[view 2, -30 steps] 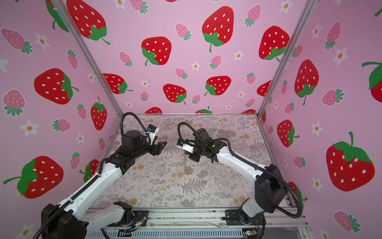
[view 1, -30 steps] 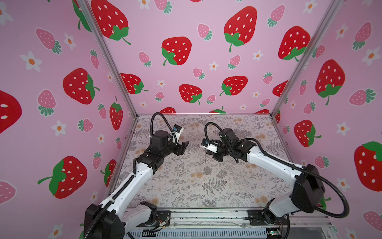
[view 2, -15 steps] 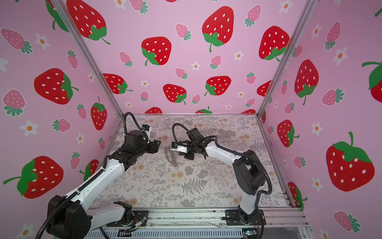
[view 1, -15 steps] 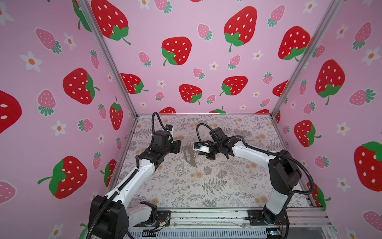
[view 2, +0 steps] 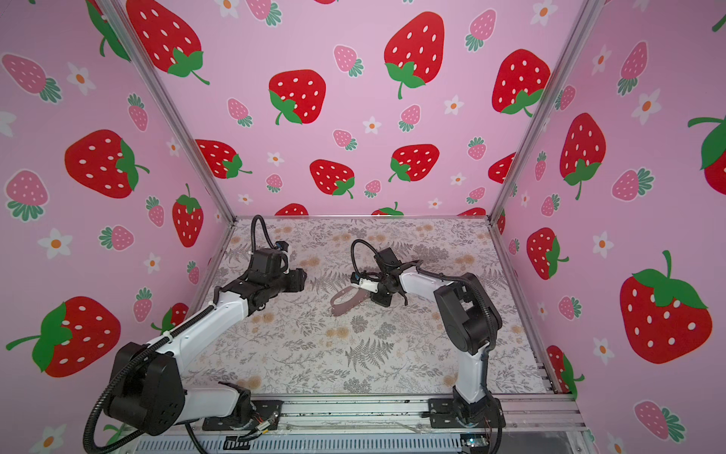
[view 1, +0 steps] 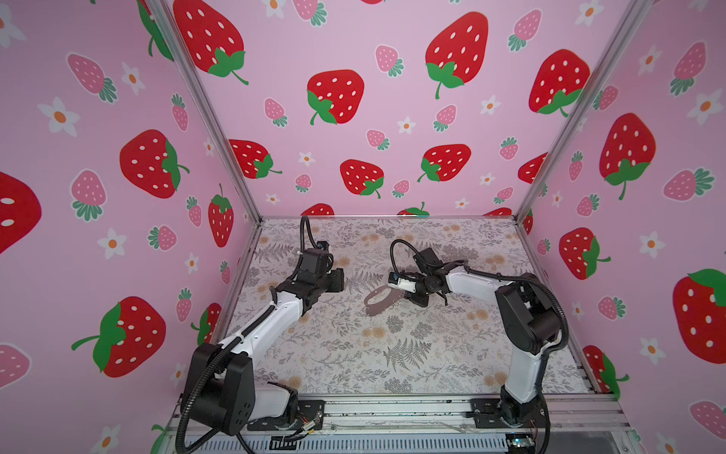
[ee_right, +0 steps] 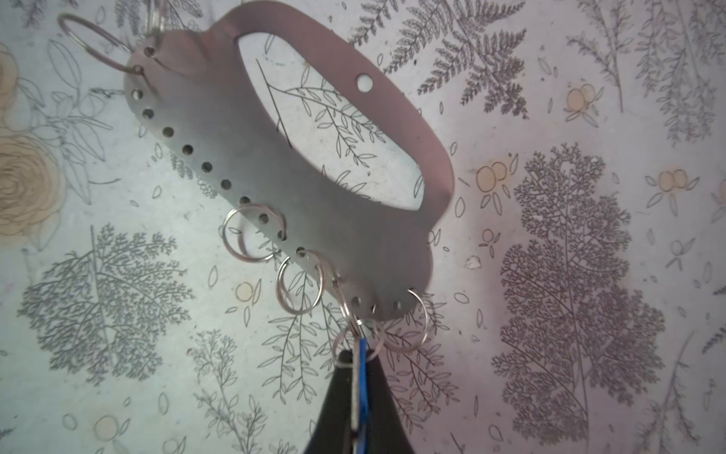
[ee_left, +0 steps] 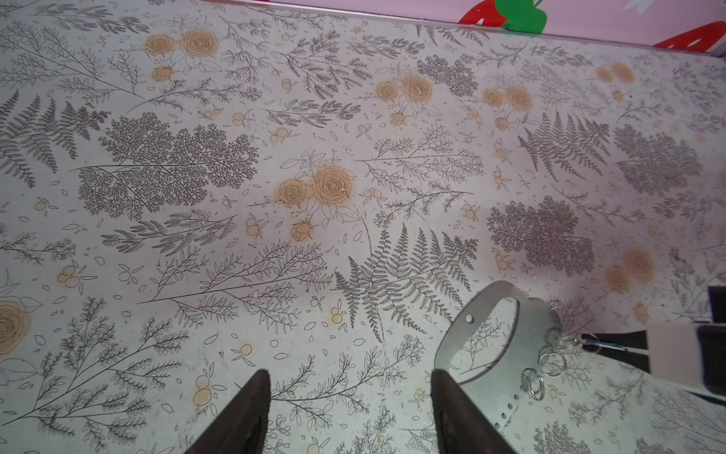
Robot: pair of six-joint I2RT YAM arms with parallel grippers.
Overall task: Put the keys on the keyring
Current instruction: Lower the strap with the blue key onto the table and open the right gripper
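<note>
My right gripper eases back and down to the mat [ee_right: 311, 372] below it, beside the rings, next and releases the blue key, with the key's end among those rings.
The keyring [ee_right: 314, 188] is a grey-brown curved strap with a row of holes and several metal rings along one edge; it shows mid-table in both top views [view 1: 377, 300] [view 2: 345, 300]. My right gripper [ee_right: 359, 377] is shut on the keys [ee_right: 363, 365], a blue tag pressed flat against a silver key. The key's end sits among the rings at the strap's near end. In a top view the right gripper [view 1: 396, 295] touches the strap's right end. My left gripper [ee_left: 349, 393] is open and holds nothing. It hovers just left of the strap [ee_left: 491, 314], also seen from above [view 1: 340, 280].
The floral table mat [view 1: 393, 353] spreads around the strap. Pink strawberry walls [view 1: 353, 118] close the back and both sides. A metal rail [view 1: 393, 412] with both arm bases runs along the front edge.
My right gripper swung left with the keys, then came down, and the keyring now sits low by the table. My left arm drew back slightly and its jaws narrowed a little.
</note>
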